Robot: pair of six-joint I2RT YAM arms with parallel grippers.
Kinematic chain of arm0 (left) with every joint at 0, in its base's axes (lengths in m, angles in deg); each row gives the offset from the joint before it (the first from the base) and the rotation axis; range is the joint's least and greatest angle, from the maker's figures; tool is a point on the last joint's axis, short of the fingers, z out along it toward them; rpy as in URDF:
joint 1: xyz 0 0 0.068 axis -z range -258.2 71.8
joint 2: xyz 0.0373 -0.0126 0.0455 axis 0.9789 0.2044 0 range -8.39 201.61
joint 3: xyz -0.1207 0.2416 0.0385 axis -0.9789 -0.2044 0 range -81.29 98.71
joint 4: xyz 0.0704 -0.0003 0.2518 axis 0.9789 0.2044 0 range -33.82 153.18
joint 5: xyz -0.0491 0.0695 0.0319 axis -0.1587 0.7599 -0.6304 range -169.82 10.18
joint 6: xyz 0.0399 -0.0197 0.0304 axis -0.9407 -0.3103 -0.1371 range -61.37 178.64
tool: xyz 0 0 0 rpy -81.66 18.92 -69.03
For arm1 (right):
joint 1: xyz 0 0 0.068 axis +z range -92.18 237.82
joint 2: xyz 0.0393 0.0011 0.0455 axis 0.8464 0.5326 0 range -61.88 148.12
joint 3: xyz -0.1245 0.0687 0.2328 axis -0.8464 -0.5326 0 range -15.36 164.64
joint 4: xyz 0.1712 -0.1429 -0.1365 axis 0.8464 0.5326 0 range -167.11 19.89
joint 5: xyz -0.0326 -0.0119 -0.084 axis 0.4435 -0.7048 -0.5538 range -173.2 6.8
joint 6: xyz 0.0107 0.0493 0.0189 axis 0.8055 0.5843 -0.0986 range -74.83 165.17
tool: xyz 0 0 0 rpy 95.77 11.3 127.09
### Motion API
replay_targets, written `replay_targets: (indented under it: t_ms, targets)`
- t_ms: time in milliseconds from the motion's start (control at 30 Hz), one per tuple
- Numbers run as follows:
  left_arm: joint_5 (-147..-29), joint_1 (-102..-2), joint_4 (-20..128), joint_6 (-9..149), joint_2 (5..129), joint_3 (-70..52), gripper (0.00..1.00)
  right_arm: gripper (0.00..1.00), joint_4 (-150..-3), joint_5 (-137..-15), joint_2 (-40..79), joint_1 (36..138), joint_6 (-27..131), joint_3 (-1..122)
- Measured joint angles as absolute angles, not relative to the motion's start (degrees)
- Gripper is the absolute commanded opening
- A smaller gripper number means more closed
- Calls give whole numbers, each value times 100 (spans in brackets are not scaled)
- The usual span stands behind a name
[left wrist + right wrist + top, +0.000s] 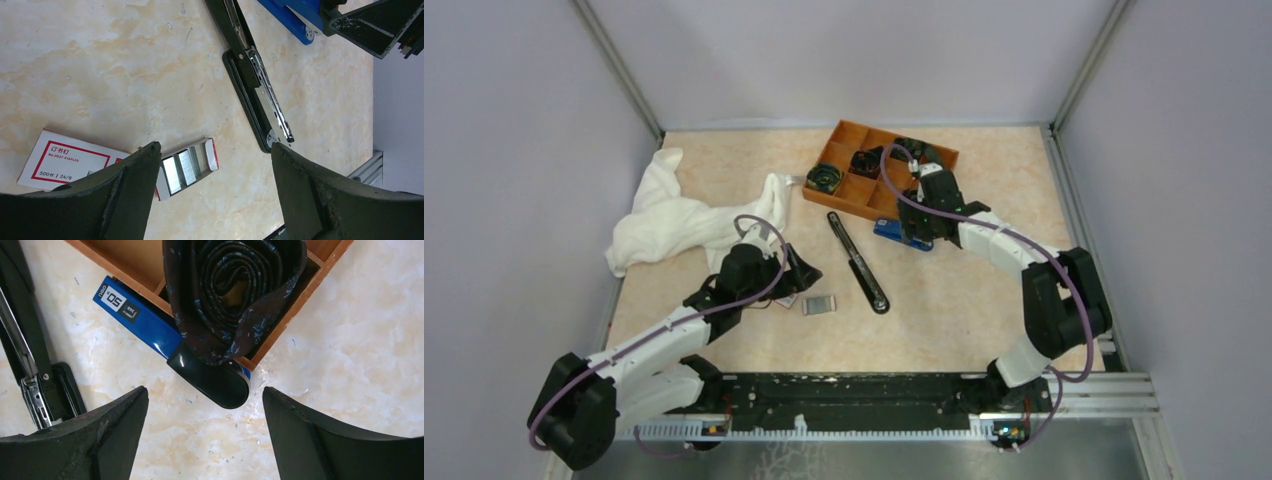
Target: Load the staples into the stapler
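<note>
I should next turn my right gripper and lower it over the black arm of the blue-and-black stapler, straddling the arm where it sticks out clear of the orange tray.
The black stapler lies opened out flat in mid-table, its metal staple channel facing up. The staples are silver strips in the slid-out inner tray of a white carton with a red label, just left of the stapler. My left gripper hovers open above the bare table between the tray and the stapler's end, holding nothing. My right gripper is open and empty over the table, just off the black end of a blue-and-black stapler.
An orange compartment tray stands at the back with a rolled dark patterned band and other small items in it. The blue-and-black stapler lies against its near side. A crumpled white cloth lies at the left.
</note>
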State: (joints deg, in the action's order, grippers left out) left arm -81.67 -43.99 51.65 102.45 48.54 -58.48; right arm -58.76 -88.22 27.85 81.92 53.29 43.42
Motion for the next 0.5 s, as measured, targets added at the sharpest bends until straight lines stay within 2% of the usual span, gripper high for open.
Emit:
replay_targets:
  t_ms: [500]
  targets:
    - [-8381, -4423, 5138, 10181, 5028, -5763, 87, 85, -6169, -8249, 2890, 8078, 5213, 4204]
